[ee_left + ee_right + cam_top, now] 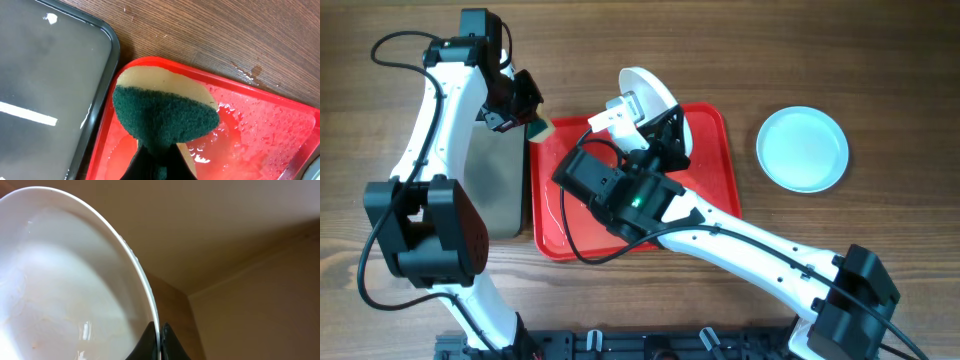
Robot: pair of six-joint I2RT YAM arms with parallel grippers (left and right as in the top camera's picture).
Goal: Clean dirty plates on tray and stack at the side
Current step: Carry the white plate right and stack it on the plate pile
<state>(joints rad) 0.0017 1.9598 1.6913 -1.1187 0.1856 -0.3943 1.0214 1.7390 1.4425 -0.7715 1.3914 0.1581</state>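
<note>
The white plate needs to be level, so I should turn my right gripper, carry the plate off the red tray and lower it onto the mint-blue plate (802,149), which is already set aside for stacking.
My right gripper (660,128) is shut on the rim of a white plate (648,88) and holds it tilted up over the far edge of the red tray (718,175). In the right wrist view the fingers (160,336) pinch the plate's rim (65,280), and its face looks wet and smeared. My left gripper (525,108) is shut on a sponge (541,129) over the tray's far left corner. The sponge (165,112) is green on one side and yellow on the other, above the wet tray (255,130). A pale mint-blue plate (802,148) lies on the table to the right of the tray. A third plate is not clearly in view.
A black tray with a grey inside (498,190) lies right against the red tray's left side; it also shows in the left wrist view (50,65). My right arm crosses the red tray's middle. The table is wood.
</note>
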